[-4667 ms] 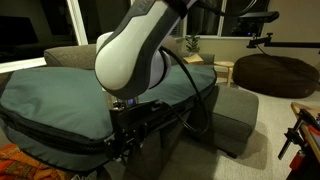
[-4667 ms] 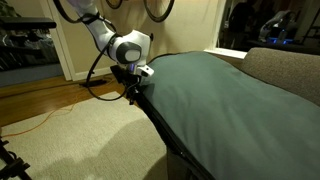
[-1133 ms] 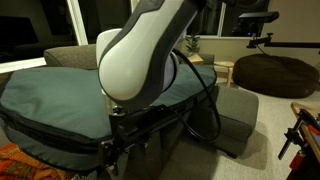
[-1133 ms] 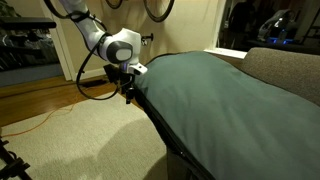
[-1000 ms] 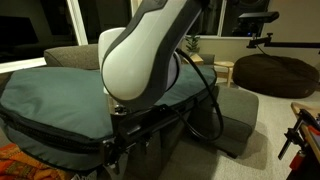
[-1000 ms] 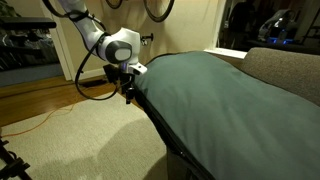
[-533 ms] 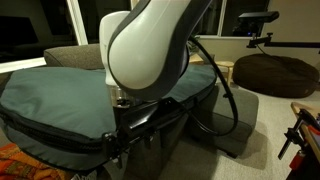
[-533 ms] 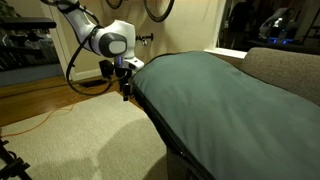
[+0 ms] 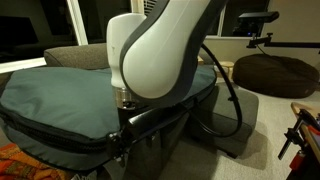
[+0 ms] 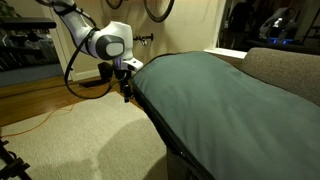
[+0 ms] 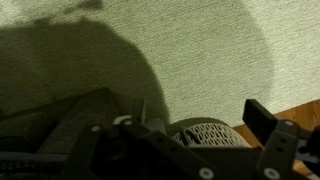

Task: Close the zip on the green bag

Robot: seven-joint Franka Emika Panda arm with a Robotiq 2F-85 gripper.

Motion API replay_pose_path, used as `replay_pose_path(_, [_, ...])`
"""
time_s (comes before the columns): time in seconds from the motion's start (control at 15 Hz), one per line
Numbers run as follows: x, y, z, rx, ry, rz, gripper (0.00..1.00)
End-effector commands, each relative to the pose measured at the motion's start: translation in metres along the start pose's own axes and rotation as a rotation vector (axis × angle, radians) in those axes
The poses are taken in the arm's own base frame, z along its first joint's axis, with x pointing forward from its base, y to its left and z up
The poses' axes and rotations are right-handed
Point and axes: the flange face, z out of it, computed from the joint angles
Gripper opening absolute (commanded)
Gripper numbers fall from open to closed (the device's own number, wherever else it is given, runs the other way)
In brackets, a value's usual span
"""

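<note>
My gripper should next move a little toward the dark zip at the bag's rounded end (image 10: 142,101) (image 11: 45,167) and close beside it, as its open fingers are still just off that edge of the bag.
The green bag (image 9: 60,95) (image 10: 215,100) lies flat across the sofa, large and teal. The zip (image 9: 55,137) (image 10: 162,132) runs as a dark band round its side edge. My gripper (image 10: 126,90) (image 9: 120,147) hangs at the bag's rounded end, just off the edge and pointing down. In the wrist view the gripper (image 11: 200,115) stands open over the carpet with nothing between its fingers (image 11: 262,122). No zip pull shows in any view. A dark mass at the wrist view's lower left is too dim to name.
The grey sofa (image 9: 238,112) (image 10: 285,68) lies under and beside the bag. A dark brown beanbag (image 9: 275,72) sits behind it. An orange cable (image 10: 35,122) crosses the wood floor next to the carpet (image 10: 80,145). A white mesh object (image 11: 205,133) shows beneath the gripper.
The arm has risen a little at the bag's end, and the gripper has opened fully at the edge. The bag has not moved.
</note>
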Motion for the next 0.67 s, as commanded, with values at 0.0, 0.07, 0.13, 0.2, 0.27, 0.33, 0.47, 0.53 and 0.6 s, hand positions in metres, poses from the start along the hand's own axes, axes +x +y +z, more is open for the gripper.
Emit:
replay_pose_path(0.0, [-0.0092,0.0116,-0.0044,-0.014,0.051,0.018,1.00])
replay_pose_path(0.07, [-0.0093,0.0129,-0.0039,-0.011,0.062,0.019,1.00])
replay_pose_path(0.13, [-0.0094,0.0142,-0.0031,-0.009,0.074,0.020,1.00])
replay_pose_path(0.2, [-0.0094,0.0147,-0.0029,-0.006,0.086,0.021,1.00])
replay_pose_path(0.27, [-0.0099,0.0146,-0.0028,0.000,0.105,0.022,1.00])
replay_pose_path(0.33, [-0.0104,0.0145,-0.0028,0.005,0.119,0.019,1.00])
replay_pose_path(0.47, [-0.0113,0.0142,-0.0027,0.013,0.145,0.020,1.00])
replay_pose_path(0.53, [-0.0115,0.0143,-0.0025,0.017,0.156,0.021,1.00])
replay_pose_path(0.6, [-0.0119,0.0143,-0.0024,0.019,0.166,0.020,1.00])
